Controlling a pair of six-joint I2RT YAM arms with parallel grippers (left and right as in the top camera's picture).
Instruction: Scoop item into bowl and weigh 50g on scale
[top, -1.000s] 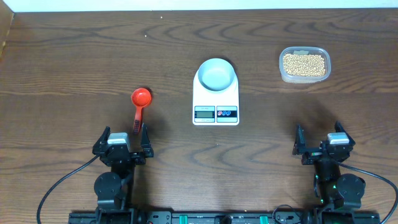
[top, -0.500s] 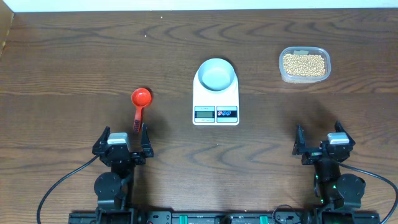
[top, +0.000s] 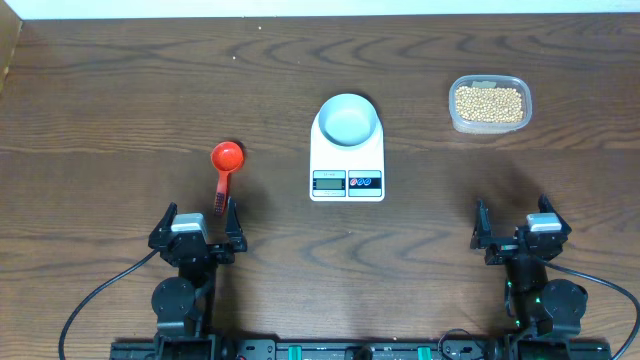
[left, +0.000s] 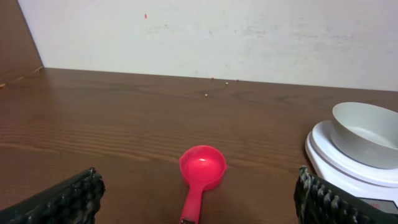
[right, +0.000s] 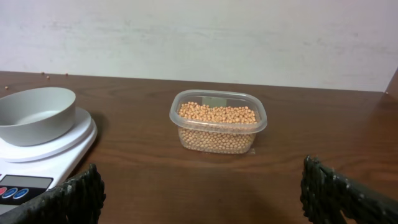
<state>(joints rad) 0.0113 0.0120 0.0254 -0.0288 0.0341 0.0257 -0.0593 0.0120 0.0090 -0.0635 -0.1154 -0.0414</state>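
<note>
The upturned cup of the red scoop lies outward of my left gripper. My left gripper will reach outward next and tilt its fingers down over the scoop's cup rim farthest from the scale.
The tan beans fill a clear plastic tub at the back right; they also show in the right wrist view. The pale blue-white bowl sits empty on the white scale at the centre; bowl and scale show at left in the right wrist view, and the bowl at right in the left wrist view. A red scoop lies left of the scale, handle toward my left gripper, which is open and empty. My right gripper is open and empty near the front edge.
A few loose beans lie near the wall at the table's far edge. The wall bounds the far side. The scoop lies between my left fingers' line of view.
</note>
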